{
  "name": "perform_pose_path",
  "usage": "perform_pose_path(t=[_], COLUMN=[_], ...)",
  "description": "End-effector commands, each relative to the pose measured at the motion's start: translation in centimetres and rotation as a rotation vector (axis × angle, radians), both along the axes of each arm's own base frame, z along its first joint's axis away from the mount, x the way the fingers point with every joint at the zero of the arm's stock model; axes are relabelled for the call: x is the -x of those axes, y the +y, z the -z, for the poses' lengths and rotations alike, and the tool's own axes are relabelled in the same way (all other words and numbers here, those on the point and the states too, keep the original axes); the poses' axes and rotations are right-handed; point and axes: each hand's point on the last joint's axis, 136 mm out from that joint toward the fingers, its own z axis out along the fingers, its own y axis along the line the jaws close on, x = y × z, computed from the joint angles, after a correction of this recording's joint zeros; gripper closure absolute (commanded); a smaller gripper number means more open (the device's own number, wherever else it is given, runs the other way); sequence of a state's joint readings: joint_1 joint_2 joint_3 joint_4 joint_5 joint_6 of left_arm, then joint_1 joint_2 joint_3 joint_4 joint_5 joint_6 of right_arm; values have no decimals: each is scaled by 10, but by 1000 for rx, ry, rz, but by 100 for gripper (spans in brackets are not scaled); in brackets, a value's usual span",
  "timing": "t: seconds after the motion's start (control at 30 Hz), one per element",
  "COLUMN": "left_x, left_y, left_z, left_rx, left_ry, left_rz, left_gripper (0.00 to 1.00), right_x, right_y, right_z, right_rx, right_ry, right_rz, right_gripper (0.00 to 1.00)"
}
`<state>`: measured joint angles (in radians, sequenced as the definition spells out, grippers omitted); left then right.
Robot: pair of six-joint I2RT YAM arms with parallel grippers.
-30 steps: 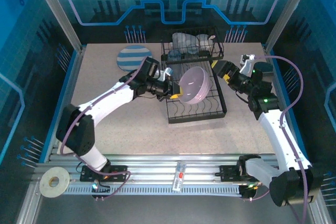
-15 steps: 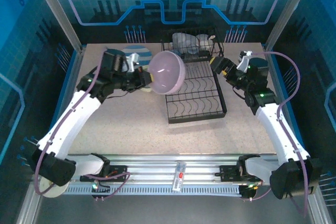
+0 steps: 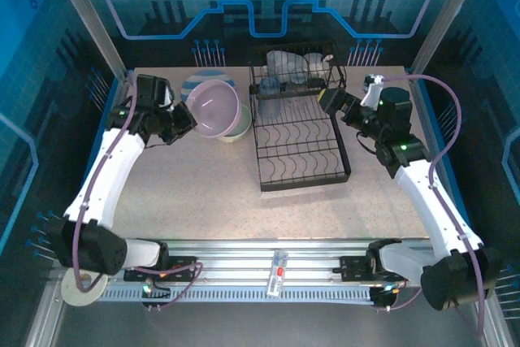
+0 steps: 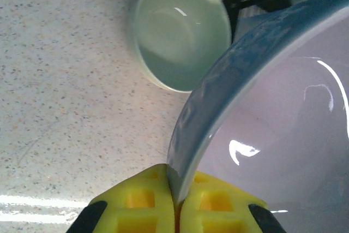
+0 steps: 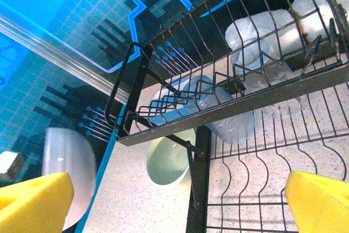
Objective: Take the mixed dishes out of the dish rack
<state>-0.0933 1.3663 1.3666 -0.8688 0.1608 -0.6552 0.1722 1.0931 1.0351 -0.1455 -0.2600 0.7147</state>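
Observation:
Next, my left gripper brings the lavender bowl down into the pale green bowl [image 3: 240,128], then releases it.
My left gripper [image 3: 185,117] is shut on the rim of the lavender bowl [image 3: 213,109], which hangs tilted at the table's back left. In the left wrist view the yellow pads [image 4: 136,205] pinch that rim, and the lavender bowl [image 4: 283,124] hangs over the pale green bowl [image 4: 180,31]. The pale green bowl [image 3: 240,128] stands on the table beside a striped plate [image 3: 195,83]. The black dish rack [image 3: 302,170] has bare lower slots. Clear cups [image 3: 284,67] lie in its upper basket. My right gripper [image 3: 331,101] stands open at the rack's right side, facing the cups [image 5: 256,39], holding nothing.
The speckled table [image 3: 244,209] stretches in front of the rack. A metal rail [image 3: 276,253] runs along the near edge, with a tape roll [image 3: 83,282] at its left end. Blue panel walls close in the back and both sides.
My left arm lifted the lavender bowl out of the rack's lower slots and carried it left, over the green bowl and plate. My right gripper edged closer to the upper basket.

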Motion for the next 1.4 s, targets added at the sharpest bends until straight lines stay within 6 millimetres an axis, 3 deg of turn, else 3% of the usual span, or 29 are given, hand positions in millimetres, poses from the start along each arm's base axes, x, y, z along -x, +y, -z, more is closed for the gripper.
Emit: perform_pose_path(t=[0.0,0.27,0.57,0.97,1.37], left_x=[-31,-78,-112,-129,-131], left_y=[2,5,7,4,-6], left_z=[-8,32,54,79,102], left_rx=[10,-44,-92,-104,-145], left_ry=[-52,34,73,117,161], left_rz=[-27,-27,-14,0,7], left_gripper=[100,100,100,100,100], right_x=[19,57,81,89,89], right_y=[0,-7,-17,5,10], right_z=[-12,0,19,20,33], right_rx=[74,168,155,110,92], right_ry=[-77,-117,-79,-82,-25], right_rz=[-13,11,46,-80,-97], right_gripper=[0,0,0,0,0])
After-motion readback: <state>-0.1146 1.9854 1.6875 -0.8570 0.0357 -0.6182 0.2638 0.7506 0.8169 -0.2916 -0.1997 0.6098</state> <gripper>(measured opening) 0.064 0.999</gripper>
